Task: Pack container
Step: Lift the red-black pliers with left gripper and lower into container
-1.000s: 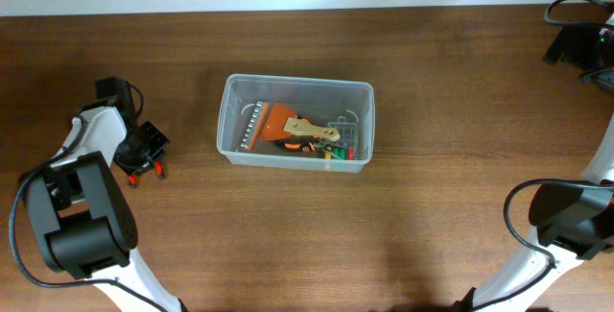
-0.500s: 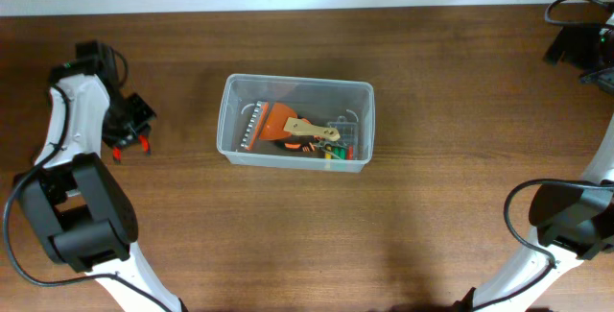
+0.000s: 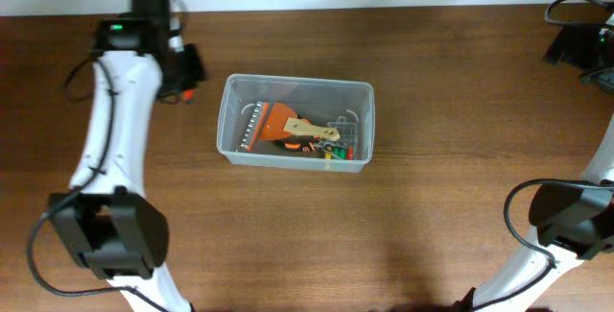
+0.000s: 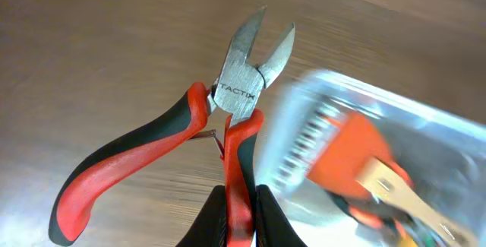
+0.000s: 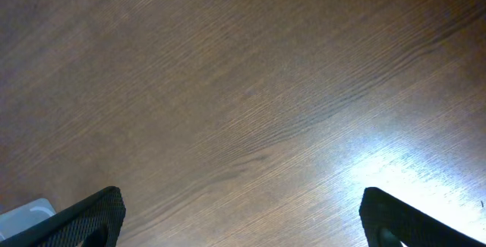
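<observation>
My left gripper moves to the right in the overhead view next, then down over the orange tool (image 4: 351, 157) to release the pliers (image 4: 235, 87), as they hang outside the tub.
The container (image 3: 230, 91) is a clear plastic tub in the middle of the table, holding an orange tool with a tan handle and several smaller items; it also shows blurred in the left wrist view (image 4: 425, 118). My left gripper (image 3: 184, 74) hovers above the table just left of the tub's far left corner. It is shut (image 4: 240, 209) on one red-and-black handle of a pair of cutting pliers (image 4: 235, 87), whose steel jaws point away from me. My right gripper (image 5: 241, 220) is open and empty above bare wood at the far right.
The wooden table's (image 3: 432, 226) far edge meets a white wall behind the left arm. A corner of the tub (image 5: 23, 215) shows at the lower left of the right wrist view.
My left arm has swung from the table's left side up and to the right, carrying the pliers to beside the tub's far left corner. The right arm has not moved.
</observation>
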Available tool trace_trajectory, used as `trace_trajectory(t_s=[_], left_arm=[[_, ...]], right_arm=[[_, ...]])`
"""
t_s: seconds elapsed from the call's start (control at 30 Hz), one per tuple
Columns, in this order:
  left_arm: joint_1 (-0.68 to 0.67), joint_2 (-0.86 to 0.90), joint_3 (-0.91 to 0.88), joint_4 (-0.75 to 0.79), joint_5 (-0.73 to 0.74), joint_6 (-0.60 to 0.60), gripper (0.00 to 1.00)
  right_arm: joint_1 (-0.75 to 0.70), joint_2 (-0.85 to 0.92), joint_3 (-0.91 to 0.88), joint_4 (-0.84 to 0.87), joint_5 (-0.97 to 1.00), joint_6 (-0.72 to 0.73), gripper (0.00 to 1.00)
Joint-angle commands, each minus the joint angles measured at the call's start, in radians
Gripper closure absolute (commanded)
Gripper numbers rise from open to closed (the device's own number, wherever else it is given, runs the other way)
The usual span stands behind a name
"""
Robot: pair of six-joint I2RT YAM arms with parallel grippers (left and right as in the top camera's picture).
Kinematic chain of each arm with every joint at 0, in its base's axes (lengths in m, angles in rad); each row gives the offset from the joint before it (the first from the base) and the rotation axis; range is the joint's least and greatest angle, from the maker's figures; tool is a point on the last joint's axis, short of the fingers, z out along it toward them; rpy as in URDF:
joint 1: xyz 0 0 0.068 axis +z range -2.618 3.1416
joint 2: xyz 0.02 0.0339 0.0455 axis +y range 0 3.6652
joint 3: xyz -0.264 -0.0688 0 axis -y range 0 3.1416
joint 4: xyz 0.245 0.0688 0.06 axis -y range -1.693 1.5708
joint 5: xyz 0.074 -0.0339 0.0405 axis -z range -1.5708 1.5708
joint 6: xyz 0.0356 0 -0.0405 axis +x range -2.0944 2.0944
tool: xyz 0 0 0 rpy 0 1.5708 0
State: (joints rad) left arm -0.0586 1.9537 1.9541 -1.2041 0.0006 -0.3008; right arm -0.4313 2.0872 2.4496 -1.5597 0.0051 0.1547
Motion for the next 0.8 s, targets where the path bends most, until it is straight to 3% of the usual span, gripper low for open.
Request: trace_trajectory(t_s=[0.0,0.2,0.4,0.77], left_arm=[[-0.117,-0.041,0.026,-0.001,0.003,0.091,0.96],[-0.282,-0.041,0.026,-0.001,-0.007,0.090,0.97],[-0.396,-0.039,0.025,-0.001,-0.113,0.076,0.98],[-0.431,0.057,0.025,0.002,-0.085,-0.032,0.98]], right_arm=[[0.005,-0.004,-0.002,0.000,-0.002,0.004,0.01],[0.005,-0.004,-0.002,0.000,-0.002,0.004,0.01],[0.005,-0.004,-0.002,0.000,-0.002,0.004,0.01],[0.005,-0.004,-0.002,0.000,-0.002,0.004,0.01]])
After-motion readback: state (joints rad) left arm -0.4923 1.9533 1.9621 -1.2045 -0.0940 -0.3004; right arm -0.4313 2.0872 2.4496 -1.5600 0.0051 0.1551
